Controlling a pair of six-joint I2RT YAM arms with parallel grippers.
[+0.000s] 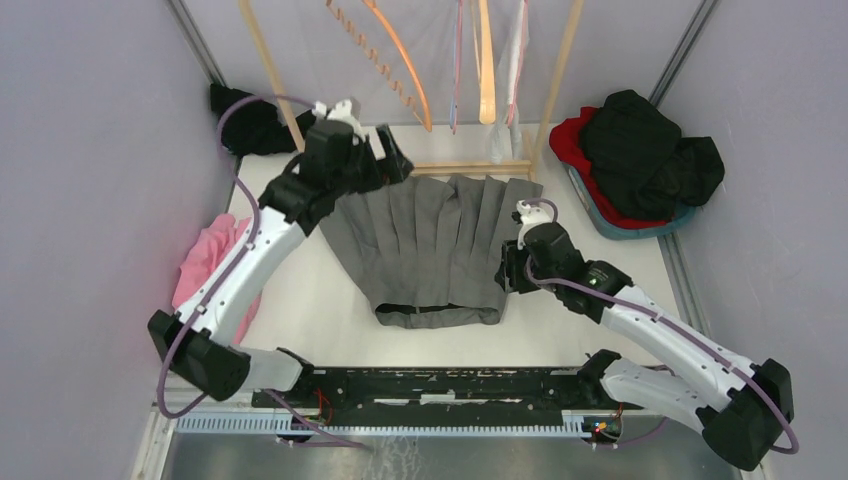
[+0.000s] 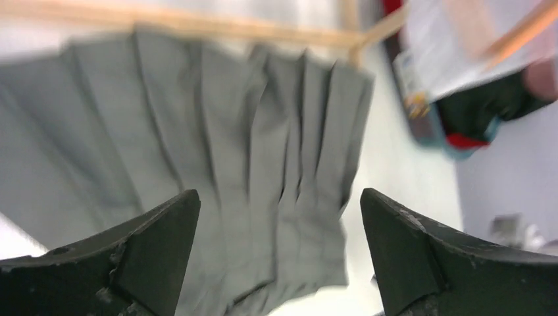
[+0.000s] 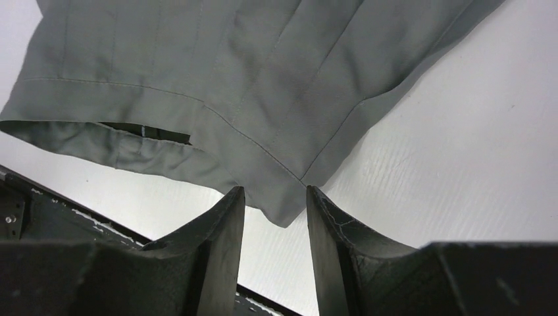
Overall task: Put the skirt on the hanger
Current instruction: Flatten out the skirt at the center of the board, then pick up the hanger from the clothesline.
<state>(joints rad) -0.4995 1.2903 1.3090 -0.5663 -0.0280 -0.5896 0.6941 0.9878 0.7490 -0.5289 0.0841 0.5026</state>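
Observation:
My left gripper lifts up and outward next until its open fingers straddle the orange hanger's smooth arm (image 1: 404, 58), since that hanger hangs empty beyond the skirt (image 1: 440, 245).
A grey pleated skirt (image 1: 440, 245) lies flat on the white table, its narrower waistband end nearest the arms. Empty hangers hang on the wooden rack behind it: several, including an orange one (image 1: 400, 65) and a wooden one (image 1: 486, 70). My left gripper (image 1: 392, 160) hovers over the skirt's far left corner with its jaws wide open and empty; the skirt (image 2: 250, 151) shows below it, blurred. My right gripper (image 1: 510, 270) is at the skirt's near right corner with its jaws a narrow gap apart. The waistband corner (image 3: 283, 204) lies just beyond the fingertips (image 3: 233, 197), not clamped.
The rack's base bar (image 1: 470, 165) crosses just behind the skirt. A blue basket (image 1: 610, 222) of red and black clothes stands at the back right. A pink garment (image 1: 210, 255) lies at the left and a black one (image 1: 250, 120) at the back left. A black rail (image 1: 450, 385) runs along the near edge.

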